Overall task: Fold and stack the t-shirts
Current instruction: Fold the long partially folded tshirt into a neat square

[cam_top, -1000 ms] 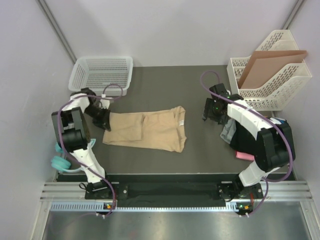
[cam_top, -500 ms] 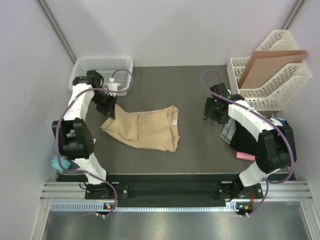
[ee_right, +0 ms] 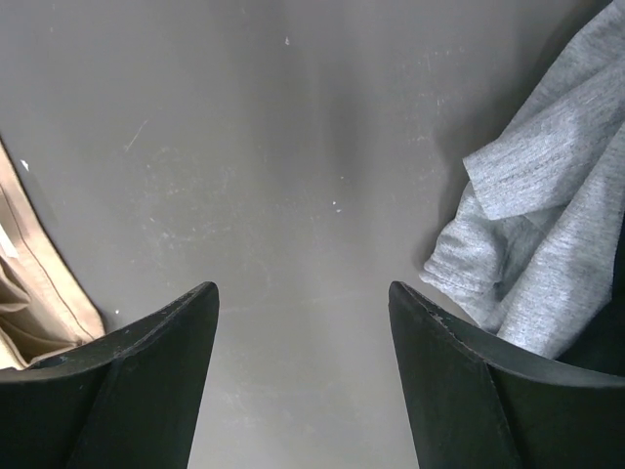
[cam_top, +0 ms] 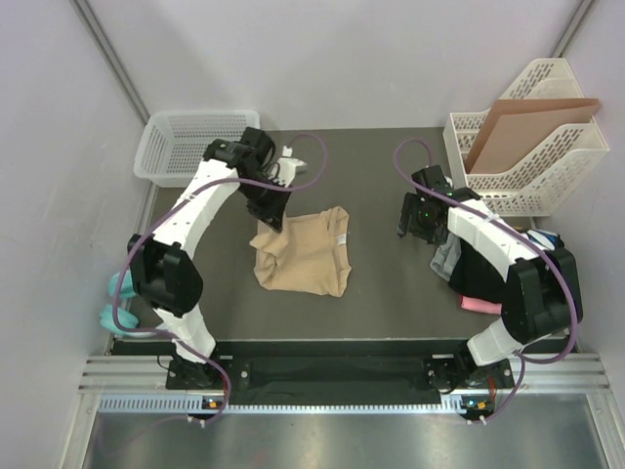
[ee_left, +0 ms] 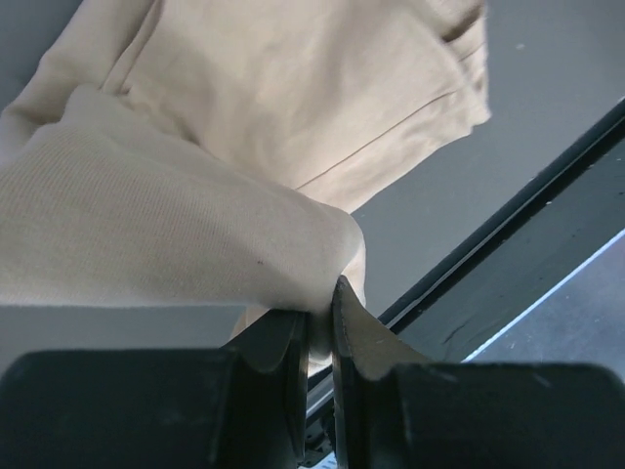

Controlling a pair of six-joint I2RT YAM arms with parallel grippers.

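Note:
The bunched fold goes across with my left gripper next, over the tan t-shirt's side with the white tag [cam_top: 338, 244], which still lies uncovered.
The tan t-shirt [cam_top: 305, 262] lies mid-table, its left part lifted and doubled over toward the right. My left gripper [cam_top: 273, 217] hangs above the shirt's upper left and is shut on a bunched fold of it. In the left wrist view the cloth [ee_left: 273, 98] is pinched between the fingertips [ee_left: 320, 313]. My right gripper [cam_top: 410, 220] is open over bare table, nothing between its fingers [ee_right: 303, 293]. Just right of it lies a grey t-shirt [ee_right: 547, 234] on a pile [cam_top: 446, 256] with a black one [cam_top: 479, 276] and a pink one [cam_top: 476, 305].
A white mesh basket [cam_top: 195, 137] stands at the back left. A white file rack [cam_top: 527, 171] holding a brown cardboard sheet [cam_top: 522, 122] stands at the back right. Teal headphones [cam_top: 117, 318] lie at the table's front left corner.
My left arm has swung from the table's left side toward the middle, pulling the tan shirt's left edge up and over, so the shirt is now narrower. The right arm stayed put.

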